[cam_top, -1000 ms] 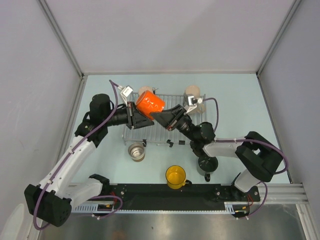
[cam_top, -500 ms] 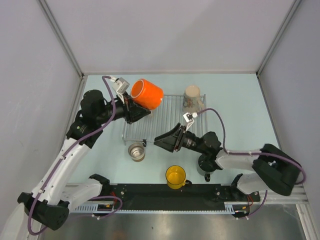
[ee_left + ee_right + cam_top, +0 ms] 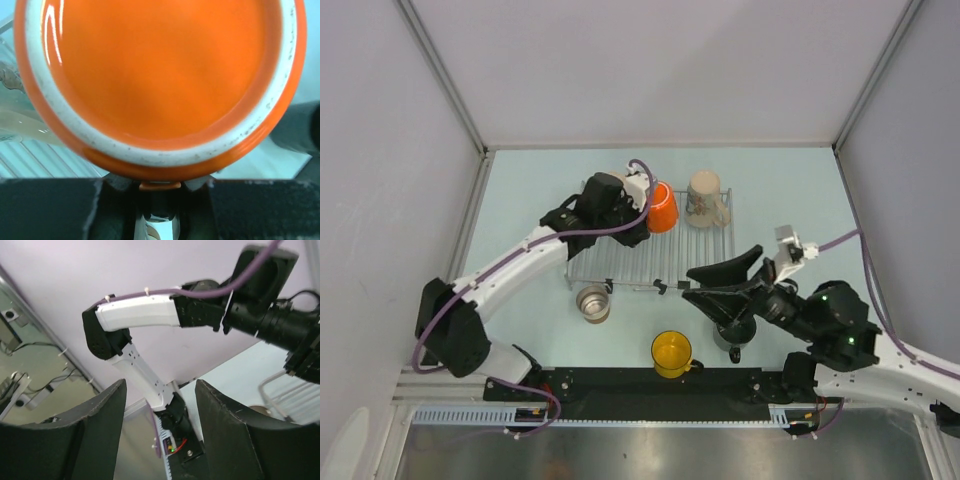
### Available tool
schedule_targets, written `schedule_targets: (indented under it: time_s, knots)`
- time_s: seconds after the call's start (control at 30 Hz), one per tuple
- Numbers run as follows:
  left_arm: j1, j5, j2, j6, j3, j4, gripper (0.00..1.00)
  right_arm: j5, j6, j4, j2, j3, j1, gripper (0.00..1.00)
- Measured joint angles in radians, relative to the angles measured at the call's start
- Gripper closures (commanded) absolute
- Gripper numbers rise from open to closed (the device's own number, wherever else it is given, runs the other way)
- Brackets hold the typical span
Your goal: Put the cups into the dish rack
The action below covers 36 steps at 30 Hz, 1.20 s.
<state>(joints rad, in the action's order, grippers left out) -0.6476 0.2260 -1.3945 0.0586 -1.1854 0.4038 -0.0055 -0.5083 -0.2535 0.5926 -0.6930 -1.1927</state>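
Note:
My left gripper will lower the orange mug outward by the dish rack's back bar, because the dish rack's wires are free beside the beige mug (image 3: 705, 198).
My left gripper (image 3: 642, 212) is shut on the orange mug (image 3: 662, 208), holding it by the handle at the back of the dish rack (image 3: 620, 262), close beside a beige mug (image 3: 705, 198) standing on the rack. In the left wrist view the orange mug (image 3: 160, 75) fills the frame, and a bit of its handle sits between the jaws of the left gripper (image 3: 160, 187). My right gripper (image 3: 708, 282) hangs open and empty just off the rack's front right corner, above the dark grey mug (image 3: 734, 332). In its own view the right gripper (image 3: 160, 410) holds nothing.
A steel cup (image 3: 592, 302) stands on the table in front of the rack's left corner. A yellow mug (image 3: 671, 352) sits near the front rail, left of the dark grey mug. Walls close in the table on three sides.
The left arm swung right and down with the orange mug, from the rack's back left to beside the beige mug. The right gripper drew back toward the near right and opened.

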Motion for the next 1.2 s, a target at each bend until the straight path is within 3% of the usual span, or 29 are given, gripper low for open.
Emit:
schedule_targets:
  time_s: [0.13, 0.4, 0.8, 1.2]
  knots:
    - [0.000, -0.060, -0.118, -0.007, -0.058, 0.018, 0.99, 0.111, 0.061, 0.145, -0.099, -0.026, -0.017, 0.39]
    - [0.002, -0.107, -0.309, -0.008, -0.190, 0.006, 1.00, 0.220, 0.129, 0.363, -0.108, -0.043, -0.018, 0.39]
    - [0.051, -0.147, -0.589, -0.006, -0.329, -0.010, 1.00, 0.256, 0.184, 0.375, -0.122, 0.010, -0.019, 0.38]
    - [0.085, -0.188, -0.649, 0.002, -0.366, -0.024, 1.00, 0.230, 0.201, 0.317, -0.103, 0.078, -0.019, 0.38]
